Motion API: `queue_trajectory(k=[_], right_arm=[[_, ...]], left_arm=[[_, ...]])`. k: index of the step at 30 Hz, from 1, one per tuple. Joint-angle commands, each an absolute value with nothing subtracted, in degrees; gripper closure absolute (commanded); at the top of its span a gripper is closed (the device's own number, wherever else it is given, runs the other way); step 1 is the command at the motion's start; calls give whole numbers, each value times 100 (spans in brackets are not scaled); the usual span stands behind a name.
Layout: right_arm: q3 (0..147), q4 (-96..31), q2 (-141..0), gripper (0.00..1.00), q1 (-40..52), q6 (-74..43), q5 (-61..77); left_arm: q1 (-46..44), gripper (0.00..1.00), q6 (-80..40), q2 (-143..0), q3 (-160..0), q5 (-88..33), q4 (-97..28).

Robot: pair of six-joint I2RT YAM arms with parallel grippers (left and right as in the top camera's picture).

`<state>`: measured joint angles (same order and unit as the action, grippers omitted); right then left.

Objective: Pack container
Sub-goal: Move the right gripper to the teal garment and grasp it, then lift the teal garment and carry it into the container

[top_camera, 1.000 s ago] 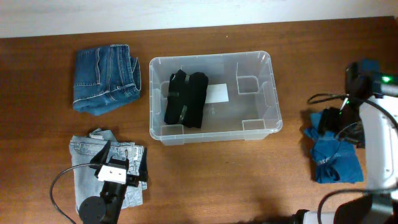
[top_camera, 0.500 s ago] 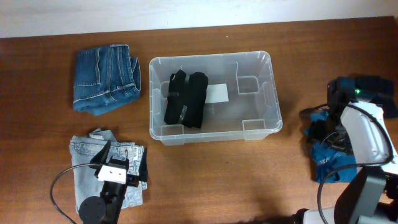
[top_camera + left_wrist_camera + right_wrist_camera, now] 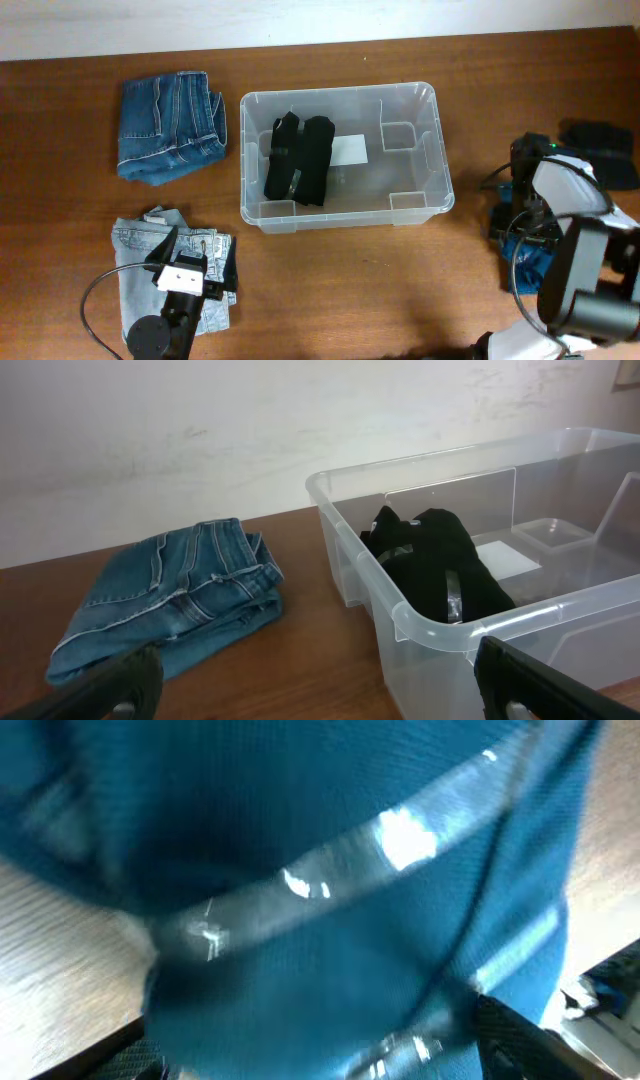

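Observation:
My right gripper lowers over the blue garment next and closes its fingers, because the banded cloth already lies between the open fingers.
The clear container (image 3: 436, 128) stands mid-table with a black garment (image 3: 300, 160) lying in its left half beside a white label. From the left wrist the container (image 3: 450, 622) and the black garment (image 3: 440, 568) appear to the right. My left gripper (image 3: 193, 262) hovers open over folded light jeans (image 3: 135, 262), its fingertips (image 3: 125, 685) wide apart with nothing between them. My right gripper (image 3: 515, 222) is pressed down on a crumpled blue garment (image 3: 532, 262). The blue garment (image 3: 330, 920) fills that wrist view and bulges between the open fingers (image 3: 530, 1038).
Folded dark blue jeans (image 3: 170, 125) lie at the back left, also in the left wrist view as the jeans (image 3: 170, 600). A dark garment (image 3: 600, 137) sits at the far right behind the right arm. Cables trail beside both arms.
The right arm has swung left and dropped onto the blue garment, its jaws staying wide. The left arm and the container have not moved.

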<state>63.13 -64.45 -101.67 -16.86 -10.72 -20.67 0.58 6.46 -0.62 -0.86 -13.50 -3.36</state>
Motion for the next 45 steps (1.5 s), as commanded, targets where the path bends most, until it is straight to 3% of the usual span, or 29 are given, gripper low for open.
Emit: queue_trajectory(k=[1,9,11,13,15,23,28,37,40,45], right_arm=[[6243,-6351,-10475,17,-1728,-1118,-2362],[6243,-6034,-10895,19,-1732,-1140,-2574],[6243,-5966,-10943,30,-1732,-1140,-2556],[6246,-5902,-10945,52,-1732,-1142,-2418],[6248,-5872,-10945,66,-1732,-1166,-2272],[6652,-6189,-10923,94,-1737,-1780,-2250],[7741,-7192,-10844,96,-1737,-2178,-2180],[11113,-9675,-10822,96,-1594,-2456,-1981],[12138,-9734,-10613,96,-1319,-2265,-644],[13251,-9734,-10392,96,-510,-2342,285]], left_arm=[[91,1,740,-30,-51,-1378,-342],[91,1,740,-30,-51,-1378,-342],[93,1,740,-30,-51,-1378,-342],[91,1,740,-30,-51,-1378,-342],[91,1,740,-30,-51,-1376,-342],[91,1,740,-30,-51,-1378,-342],[91,1,740,-30,-51,-1378,-342],[91,1,740,-30,-51,-1378,-342],[91,1,740,-30,-51,-1378,-342],[93,1,740,-30,-51,-1378,-342]])
